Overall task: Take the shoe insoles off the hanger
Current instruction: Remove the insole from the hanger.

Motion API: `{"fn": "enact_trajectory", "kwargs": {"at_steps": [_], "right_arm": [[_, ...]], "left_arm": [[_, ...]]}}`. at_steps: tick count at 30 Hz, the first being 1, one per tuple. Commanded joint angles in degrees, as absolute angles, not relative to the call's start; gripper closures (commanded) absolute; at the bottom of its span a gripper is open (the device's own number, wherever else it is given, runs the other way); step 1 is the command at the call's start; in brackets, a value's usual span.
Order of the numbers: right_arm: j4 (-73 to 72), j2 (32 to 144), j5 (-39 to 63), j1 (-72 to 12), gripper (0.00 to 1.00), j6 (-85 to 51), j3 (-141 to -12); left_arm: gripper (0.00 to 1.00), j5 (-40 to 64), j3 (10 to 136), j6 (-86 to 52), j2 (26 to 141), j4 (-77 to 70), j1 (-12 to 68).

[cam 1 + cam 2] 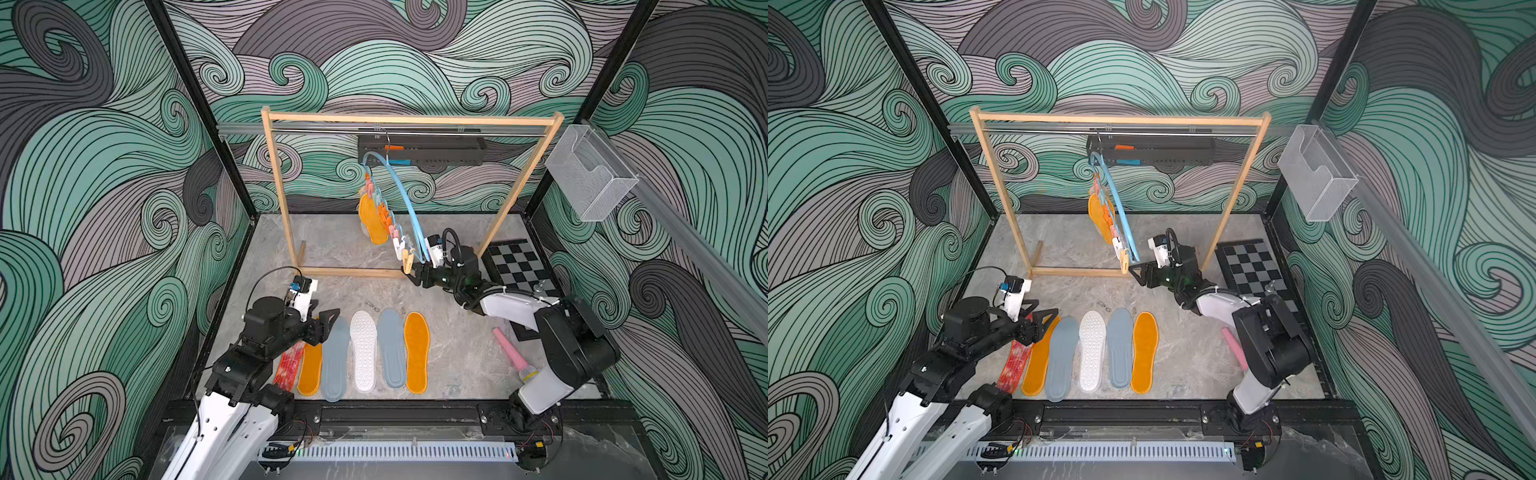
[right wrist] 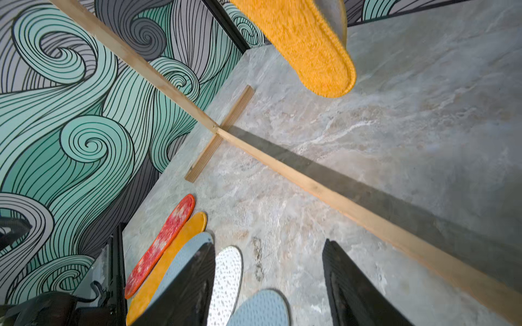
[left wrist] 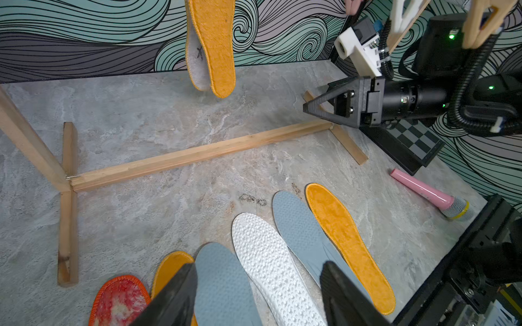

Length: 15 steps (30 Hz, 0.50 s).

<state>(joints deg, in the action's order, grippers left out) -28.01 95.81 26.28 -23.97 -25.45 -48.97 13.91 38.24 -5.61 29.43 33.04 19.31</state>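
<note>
Next, the open right gripper moves outward past the lower clips onto the orange insole's side edge (image 1: 385,233) (image 2: 332,37). That insole is still clipped and hangs outward of the gripper.
The light blue hanger (image 1: 409,208) hangs tilted from the rack's rod, its row of clips running down toward my right gripper (image 1: 409,272). An orange insole (image 1: 372,220) stays clipped to it, with a pale grey insole (image 3: 196,56) behind. My right gripper is open and empty just under the lowest clip (image 1: 408,262). Several insoles lie side by side at the front: red-white mottled (image 1: 289,361), orange (image 1: 311,370), grey-blue (image 1: 336,361), white dotted (image 1: 363,351), grey-blue (image 1: 391,347), orange (image 1: 417,353). My left gripper (image 1: 328,318) hovers open over the row's left end.
The wooden rack (image 1: 282,187) stands across the middle, its base bar on the table. A chessboard (image 1: 519,266) lies at the right under my right arm, with a pink microphone (image 1: 509,347) in front of it. A wire basket (image 1: 590,174) hangs on the right wall.
</note>
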Motion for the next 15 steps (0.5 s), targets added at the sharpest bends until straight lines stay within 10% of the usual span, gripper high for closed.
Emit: {"fn": "enact_trajectory", "kwargs": {"at_steps": [1,15], "right_arm": [[-29.5,98.7,31.1,-23.0,0.37,-24.9,-53.7],[-36.3,112.4,39.0,-21.5,0.34,-20.1,-71.4]], "left_arm": [[0.30,13.3,39.4,-5.4,29.5,33.6,19.7],[0.30,13.2,39.3,-5.2,30.1,33.6,20.5]]}}
